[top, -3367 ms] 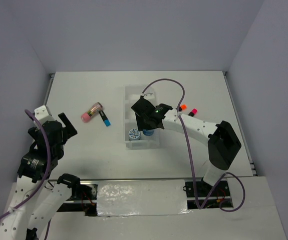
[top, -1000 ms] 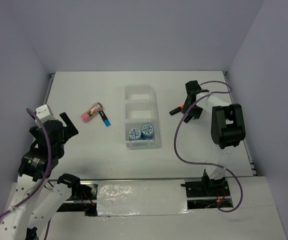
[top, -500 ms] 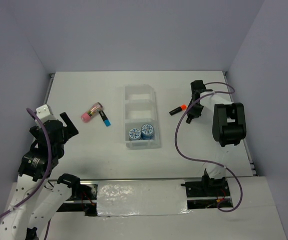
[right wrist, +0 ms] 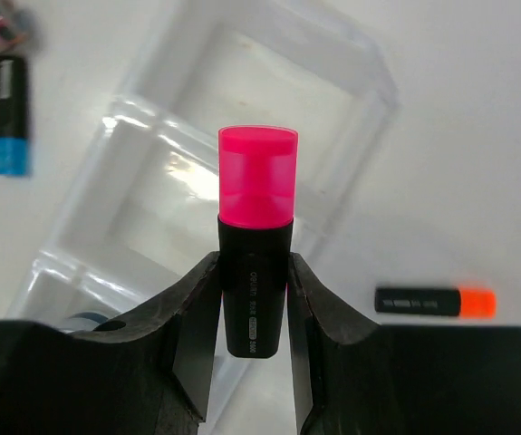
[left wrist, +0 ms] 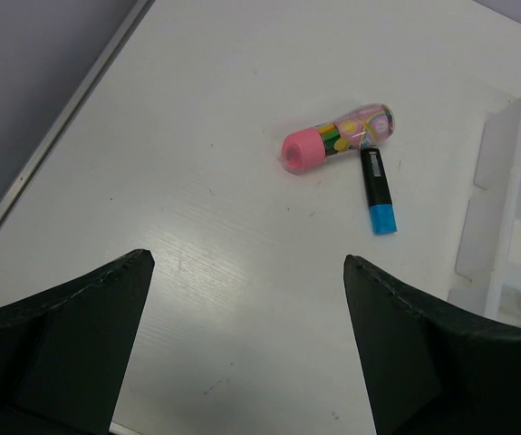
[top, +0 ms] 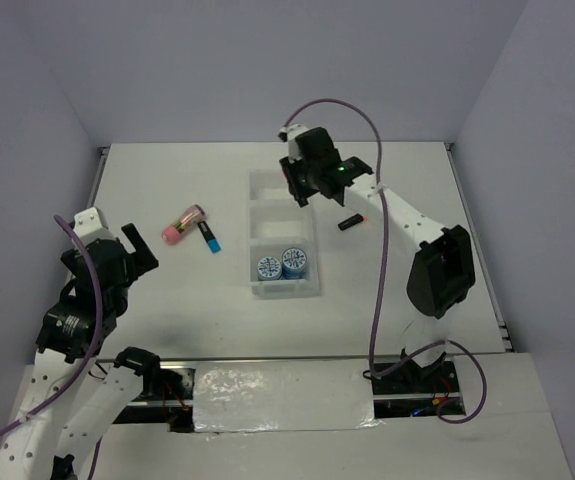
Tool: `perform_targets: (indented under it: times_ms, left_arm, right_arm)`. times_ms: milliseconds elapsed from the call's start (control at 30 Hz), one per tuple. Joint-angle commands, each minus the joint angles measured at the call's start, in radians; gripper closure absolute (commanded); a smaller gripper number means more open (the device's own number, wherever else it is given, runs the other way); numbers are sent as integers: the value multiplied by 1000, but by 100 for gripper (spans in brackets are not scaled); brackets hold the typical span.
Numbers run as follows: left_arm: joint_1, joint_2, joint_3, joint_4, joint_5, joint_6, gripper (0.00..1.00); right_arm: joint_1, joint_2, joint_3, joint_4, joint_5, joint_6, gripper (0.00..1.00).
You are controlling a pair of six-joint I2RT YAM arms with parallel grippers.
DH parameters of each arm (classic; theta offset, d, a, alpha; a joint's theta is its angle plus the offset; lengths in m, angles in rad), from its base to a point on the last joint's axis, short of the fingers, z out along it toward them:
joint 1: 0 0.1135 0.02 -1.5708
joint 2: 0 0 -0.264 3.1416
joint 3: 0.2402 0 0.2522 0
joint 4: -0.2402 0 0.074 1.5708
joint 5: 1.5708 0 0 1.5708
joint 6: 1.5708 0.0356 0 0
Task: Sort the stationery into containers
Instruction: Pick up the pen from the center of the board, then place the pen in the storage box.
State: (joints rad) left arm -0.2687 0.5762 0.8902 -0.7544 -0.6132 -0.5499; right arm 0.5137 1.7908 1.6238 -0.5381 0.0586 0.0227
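My right gripper will move down and to its left in the top view next and let go of the marker, because the clear tray's middle section [top: 276, 224] [right wrist: 162, 216] is empty below and that way.
My right gripper [right wrist: 254, 272] is shut on the black body of the pink-capped marker [right wrist: 256, 227]. It hangs over the far end of the clear tray [top: 279, 225], and the top view shows the right gripper [top: 302, 187] above the tray's far compartment. Two patterned rolls [top: 281, 264] sit in the near compartment. The orange-capped marker [top: 350, 221] lies on the table to the right of the tray. The pink tube [top: 184, 225] and the blue-capped marker [top: 209, 237] lie left of the tray. My left gripper [left wrist: 246, 263] is open and empty, short of the tube [left wrist: 337, 140].
Purple-grey walls enclose the white table on three sides. The right arm's purple cable arcs above the table behind the tray. The tray's edge [left wrist: 505, 199] shows at the right of the left wrist view. A metal rail runs along the table's left edge.
My right arm has swung left from the right side of the table to above the tray's far end, carrying the pink-capped marker. The orange-capped marker stays behind. The left arm is still.
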Motion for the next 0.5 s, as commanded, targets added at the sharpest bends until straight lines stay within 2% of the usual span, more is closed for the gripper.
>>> perform_targets:
  times_ms: [0, 267, 467]
  left_arm:
    - [6, -15, 1, 55, 15, 21, 1]
    - [6, 1, 1, 55, 27, 25, 1]
    - [6, -1, 1, 59, 33, 30, 1]
  right_arm:
    - [51, 84, 83, -49, 21, -217, 78]
    - [109, 171, 143, 21, 11, -309, 66]
    - [135, 209, 143, 15, -29, -382, 64]
